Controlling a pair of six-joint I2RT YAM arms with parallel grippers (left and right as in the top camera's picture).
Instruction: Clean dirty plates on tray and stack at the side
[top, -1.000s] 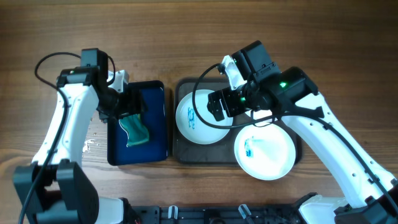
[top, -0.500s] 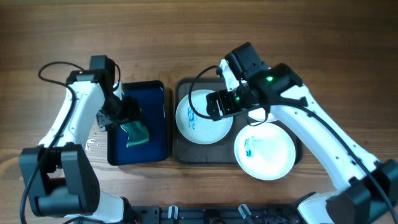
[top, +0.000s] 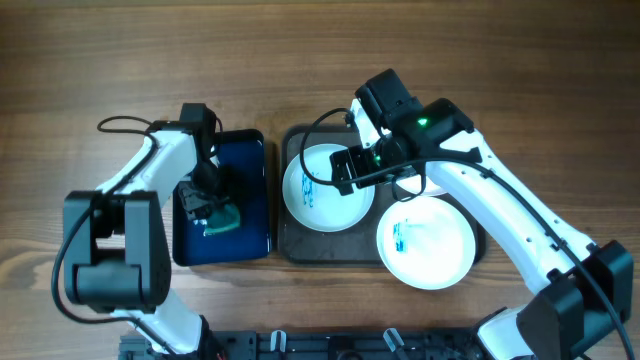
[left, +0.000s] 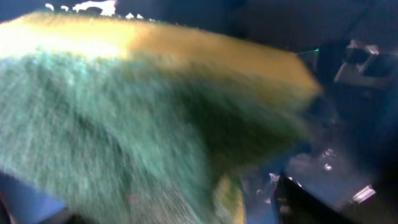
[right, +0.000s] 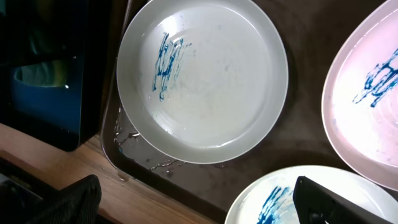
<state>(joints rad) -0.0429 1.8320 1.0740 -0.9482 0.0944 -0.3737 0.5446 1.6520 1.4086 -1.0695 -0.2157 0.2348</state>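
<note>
I should next bring my right gripper down toward the other plates, onto the facing rim of the plate (top: 372, 189) (right: 280, 101) below it, because the bare tray there leaves room for a finger.
Three white plates with blue smears lie on the dark tray (top: 290, 245): one at the left (top: 318, 195), one at the front right (top: 430, 245), and one mostly hidden under my right arm (right: 373, 93). My right gripper (top: 350, 170) hovers open above the left plate (right: 205, 81), holding nothing; its fingers (right: 336, 199) are well back from the tray's front rim. My left gripper (top: 207, 207) is down on a green and yellow sponge (top: 224, 218) in the blue tray (top: 250, 160). The sponge (left: 124, 112) fills the left wrist view, with a gap showing between it and one finger (left: 301, 205).
The glossy blue tray stands just left of the dark tray, their rims nearly touching. Water drops lie on the dark tray (right: 298, 143) near its front edge. Bare wooden table (top: 560, 90) surrounds both trays. A black cable loops from my right arm over the left plate.
My left gripper has swung right and down onto the sponge, its jaws narrowing. The right gripper has shifted slightly left over the left plate. The plates have not moved.
</note>
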